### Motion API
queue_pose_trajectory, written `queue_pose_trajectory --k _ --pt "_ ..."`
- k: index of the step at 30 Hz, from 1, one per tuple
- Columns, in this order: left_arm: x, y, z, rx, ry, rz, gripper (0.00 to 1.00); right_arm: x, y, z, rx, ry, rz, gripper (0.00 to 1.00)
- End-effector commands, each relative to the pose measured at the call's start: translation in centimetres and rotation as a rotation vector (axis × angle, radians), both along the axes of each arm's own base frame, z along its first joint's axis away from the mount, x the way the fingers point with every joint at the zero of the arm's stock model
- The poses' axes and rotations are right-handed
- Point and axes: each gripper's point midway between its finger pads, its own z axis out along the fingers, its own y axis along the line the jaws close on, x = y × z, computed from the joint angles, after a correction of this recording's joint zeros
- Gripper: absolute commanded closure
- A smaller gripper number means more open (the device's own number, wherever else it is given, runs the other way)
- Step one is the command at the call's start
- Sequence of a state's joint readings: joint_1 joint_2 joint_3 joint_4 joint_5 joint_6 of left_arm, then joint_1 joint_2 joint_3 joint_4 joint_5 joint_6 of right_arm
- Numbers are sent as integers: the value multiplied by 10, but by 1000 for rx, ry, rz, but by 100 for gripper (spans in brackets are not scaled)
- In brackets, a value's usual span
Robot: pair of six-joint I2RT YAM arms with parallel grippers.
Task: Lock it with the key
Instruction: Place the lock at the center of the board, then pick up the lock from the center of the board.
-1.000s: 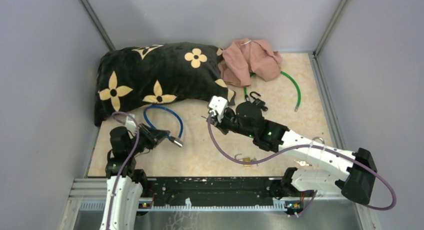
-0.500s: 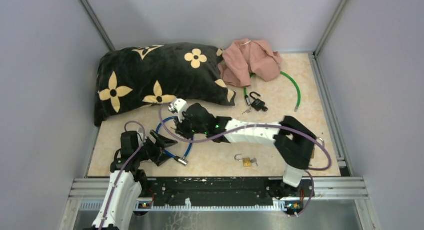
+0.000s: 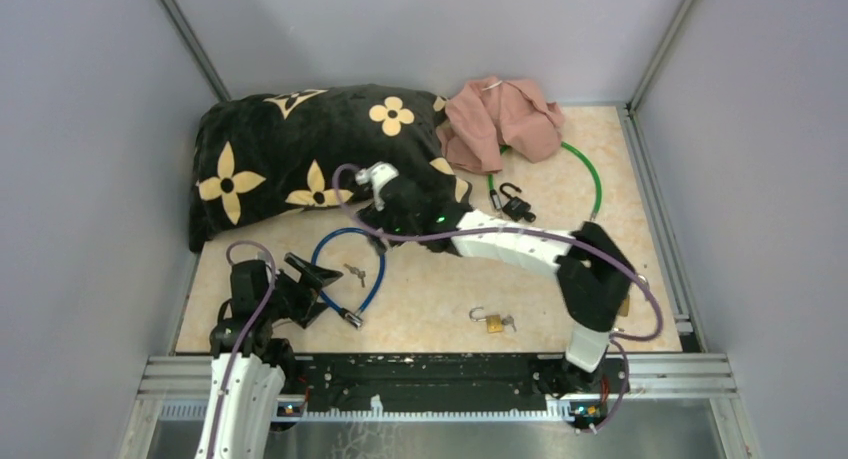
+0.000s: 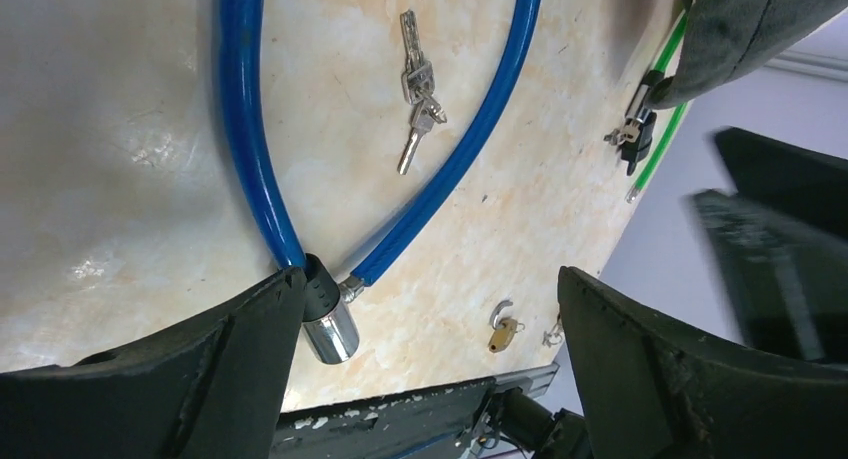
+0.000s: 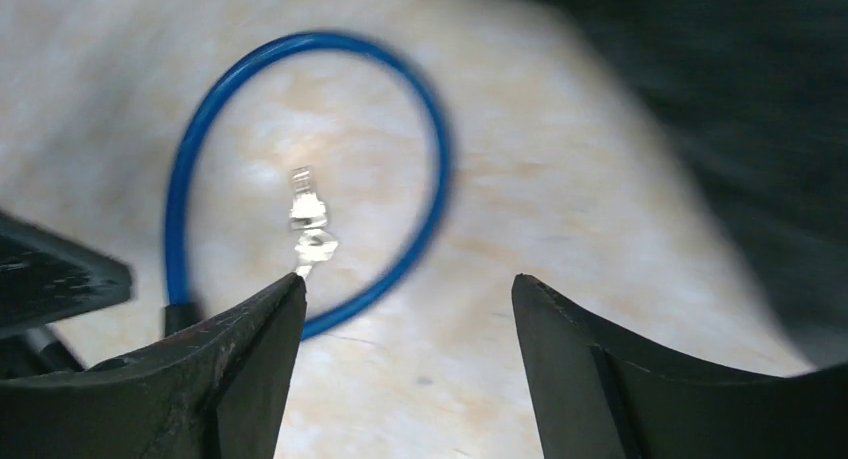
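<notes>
The green cable's ends lie apart, so next I need to move my right gripper to the right in the top view and down onto that cable beside its cylinder.
A blue cable lock (image 3: pixel 372 279) lies looped on the table, both ends meeting at its chrome cylinder (image 3: pixel 352 319). A bunch of keys (image 3: pixel 354 273) rests flat inside the loop, touching nothing else. My left gripper (image 3: pixel 316 287) stands open just left of the cylinder (image 4: pixel 328 325), and nothing sits between its fingers. In the left wrist view the keys (image 4: pixel 415 87) lie between the two runs of the blue cable (image 4: pixel 250 129). My right gripper (image 3: pixel 381 222) hovers open above the loop's far side. From there it looks down on the keys (image 5: pixel 309 222) and the cable (image 5: pixel 425 219).
A black flowered pillow (image 3: pixel 300 144) fills the back left, close behind my right wrist. A pink cloth (image 3: pixel 500 119), a green cable (image 3: pixel 592 174) and a black padlock (image 3: pixel 515 208) lie at the back right. A small brass padlock (image 3: pixel 492 322) with its shackle open sits near the front edge.
Both grippers have opened. The right arm swung left over the blue loop, left the keys lying inside it and drew back toward the pillow. The left gripper let go at the cylinder.
</notes>
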State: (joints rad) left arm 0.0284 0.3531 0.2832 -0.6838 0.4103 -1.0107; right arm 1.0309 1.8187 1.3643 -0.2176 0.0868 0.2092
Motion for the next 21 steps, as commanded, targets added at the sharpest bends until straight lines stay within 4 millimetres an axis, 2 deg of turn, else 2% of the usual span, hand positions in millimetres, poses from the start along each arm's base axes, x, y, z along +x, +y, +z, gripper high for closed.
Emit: queue_pose_trajectory --k 1,5,7,8,11,12,13,16,18,21 --pt "4 7 13 30 -40 38 1 65 -103 89 74 -170 -307 24" --pt "10 11 21 57 -93 48 1 103 -206 71 15 -115 -557 26" --pt "21 15 40 100 -204 37 1 118 -248 54 -24 -81 -646 36" --pt "29 18 54 138 -281 32 1 125 -264 46 -35 -55 -678 44" --pt "44 25 101 248 -503 10 1 150 -301 23 13 43 -747 67" --pt "46 24 120 279 -591 -13 1 158 -303 22 36 47 -751 68" --pt "47 23 138 299 -673 -28 1 166 -305 14 49 74 -750 68" --pt "46 22 173 336 -856 -25 1 192 -303 -2 9 104 -732 68" --pt "43 21 183 335 -931 -22 1 203 -294 -18 -4 145 -699 69" --pt "42 16 177 312 -936 -42 1 211 -289 -43 -35 185 -689 68"
